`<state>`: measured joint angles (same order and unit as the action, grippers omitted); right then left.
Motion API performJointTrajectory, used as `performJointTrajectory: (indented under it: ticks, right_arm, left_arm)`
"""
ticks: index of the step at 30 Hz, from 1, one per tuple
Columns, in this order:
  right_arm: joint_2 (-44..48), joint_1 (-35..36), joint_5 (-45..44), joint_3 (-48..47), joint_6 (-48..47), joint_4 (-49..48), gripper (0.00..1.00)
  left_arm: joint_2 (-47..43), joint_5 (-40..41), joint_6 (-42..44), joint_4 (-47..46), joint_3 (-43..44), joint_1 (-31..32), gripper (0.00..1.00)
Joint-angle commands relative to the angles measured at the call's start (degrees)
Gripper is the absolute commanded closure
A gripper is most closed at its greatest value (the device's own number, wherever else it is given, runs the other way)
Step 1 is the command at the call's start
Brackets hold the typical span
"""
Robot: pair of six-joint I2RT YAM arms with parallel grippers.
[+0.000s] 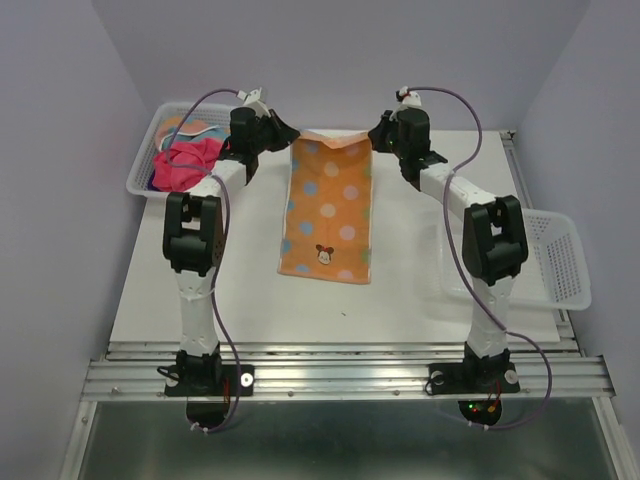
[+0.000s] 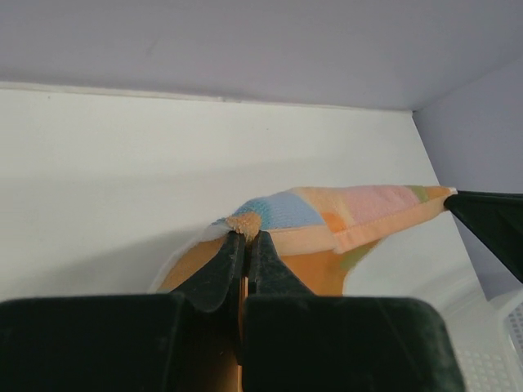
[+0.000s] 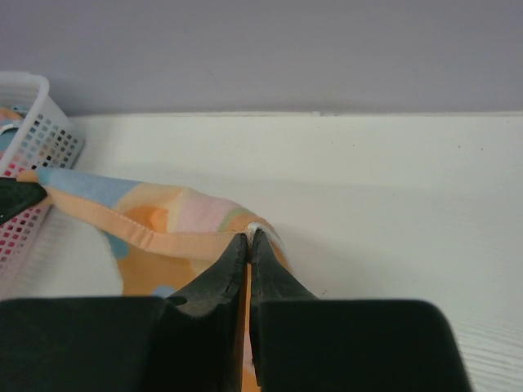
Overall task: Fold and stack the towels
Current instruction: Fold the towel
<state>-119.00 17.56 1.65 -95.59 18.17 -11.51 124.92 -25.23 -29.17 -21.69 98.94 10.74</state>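
Observation:
The orange towel's near corner [image 1: 284,269] lies back of my left gripper and below it. Next, my left gripper moves back and down to release its corner over it.
The orange towel [image 1: 327,210] with coloured dots lies lengthwise in the middle of the table, its far edge lifted. My left gripper [image 1: 289,133] is shut on its far left corner [image 2: 245,222]. My right gripper [image 1: 375,133] is shut on its far right corner [image 3: 255,229]. The far hem [image 2: 384,220] hangs taut between them. The pink-red towel [image 1: 183,163] and the light blue towel with orange dots [image 1: 194,130] lie in the left basket. A dark purple cloth [image 1: 155,180] shows at that basket's near edge.
A white mesh basket [image 1: 150,135] stands at the back left, also in the right wrist view [image 3: 37,139]. A second white mesh basket [image 1: 562,260] sits at the right edge of the table. The purple back wall is close behind both grippers.

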Motion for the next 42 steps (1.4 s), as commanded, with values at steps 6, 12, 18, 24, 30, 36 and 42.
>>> performJointTrajectory:
  ticks: [6, 12, 18, 24, 30, 36, 42]
  right_arm:
    - [11.9, -0.3, 3.6, 15.9, 7.0, -3.7, 0.99]
    - [21.0, 2.2, 2.8, 27.0, 11.3, -1.2, 0.99]
    - [29.4, 6.9, -1.0, 37.7, 13.2, 1.9, 0.99]
    - [37.3, 11.3, -3.7, 47.8, 16.5, 1.8, 0.99]
    - [43.2, 13.7, -4.6, 53.2, 18.9, 2.2, 0.99]
    - [46.8, 14.8, -4.6, 56.7, 19.4, 4.0, 0.99]
    - [48.4, 15.7, -2.7, 59.9, 20.9, 4.5, 0.99]
  left_arm:
    - [-15.1, -1.3, 0.3, -4.1, -19.0, -0.3, 1.00]
    - [-24.4, -1.8, -1.9, -6.8, -32.6, 0.2, 1.00]
    - [-33.0, -0.3, -3.1, -6.9, -45.7, 0.8, 1.00]
    - [-41.5, 2.1, -4.3, -6.8, -57.3, 2.3, 1.00]
    - [-48.1, 3.9, -5.8, -6.8, -64.6, 3.8, 1.00]
    - [-51.1, 4.0, -6.3, -6.0, -68.7, 4.8, 1.00]
    - [-52.3, 5.1, -6.8, -2.5, -69.7, 5.3, 1.00]
